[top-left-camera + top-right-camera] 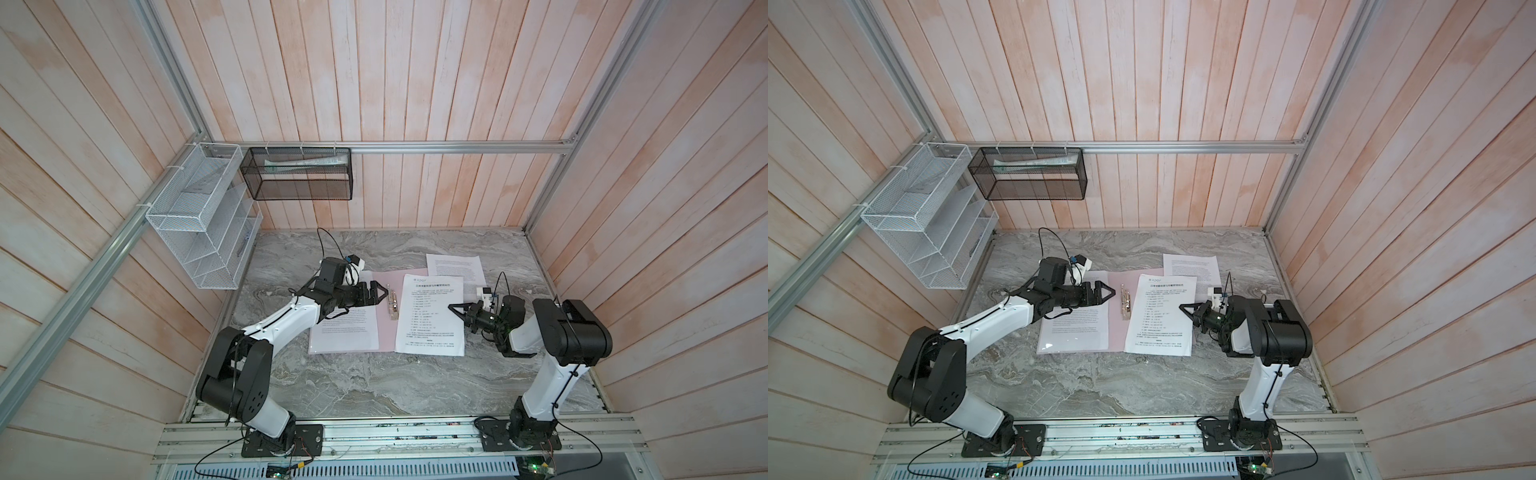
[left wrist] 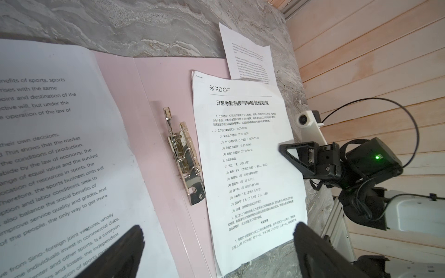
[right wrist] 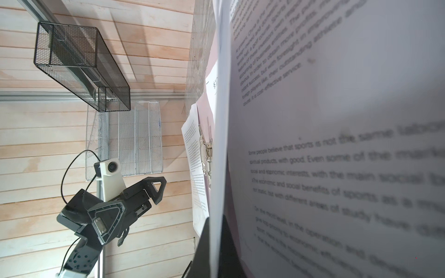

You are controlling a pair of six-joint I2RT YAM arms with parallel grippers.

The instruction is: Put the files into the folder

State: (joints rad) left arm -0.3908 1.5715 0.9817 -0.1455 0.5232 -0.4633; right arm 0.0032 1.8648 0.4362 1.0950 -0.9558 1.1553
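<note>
My right gripper is to move toward the metal clip (image 1: 392, 305) (image 3: 206, 151) and slightly outward, then release, because a pink part of the folder still separates the headed file from the clip.
The pale pink folder (image 1: 384, 332) (image 1: 1116, 332) (image 2: 154, 96) lies open on the marble table, its metal clip (image 1: 391, 305) (image 2: 184, 154) along the spine. One white file (image 1: 345, 336) (image 2: 55, 144) rests on its left half. A headed file (image 1: 430, 320) (image 1: 1160, 320) (image 2: 245, 156) covers the right half. Another file (image 1: 455, 268) (image 2: 250, 60) lies on the table behind. My left gripper (image 1: 380, 294) (image 1: 1106, 293) (image 2: 216, 243) hovers open beside the clip. My right gripper (image 1: 451, 307) (image 1: 1181, 307) (image 3: 215, 221) is shut on the headed file's right edge.
A white wire rack (image 1: 199, 216) hangs on the left wall and a black mesh basket (image 1: 299, 174) on the back wall. Wooden walls close the table on three sides. An aluminium rail (image 1: 395, 436) with both arm bases runs along the front.
</note>
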